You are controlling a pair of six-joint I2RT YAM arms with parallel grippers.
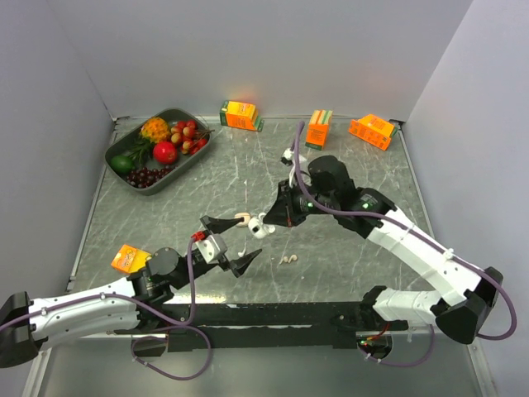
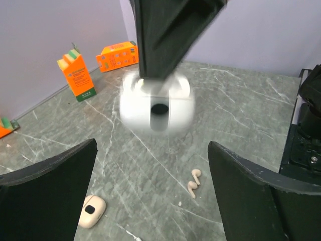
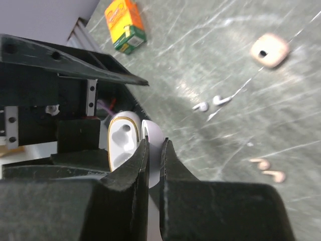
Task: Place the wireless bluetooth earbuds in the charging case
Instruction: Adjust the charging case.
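My left gripper turns and brings its open fingers around the white case's body next, since that hangs to the gripper's right in the top view.
My right gripper (image 3: 154,143) is shut on the lid of the white charging case (image 3: 124,140), which is open with its two empty wells showing. It holds the case above the table (image 1: 263,225). In the left wrist view the case (image 2: 158,103) is blurred and hangs from the right gripper's black fingers (image 2: 165,40). My left gripper (image 2: 152,150) stands open just below and in front of it, with nothing between its fingers. Two pale-beige earbuds (image 2: 193,182) lie together on the table (image 1: 288,259). The right wrist view shows them (image 3: 268,169) and a whiter pair (image 3: 210,103) farther off.
A closed beige case (image 2: 92,211) lies on the table (image 3: 270,50) near the left gripper. Orange juice cartons stand at the back (image 1: 240,115) (image 1: 318,128) (image 1: 372,131) and one at the left (image 1: 130,258). A grey fruit tray (image 1: 176,114) sits back left.
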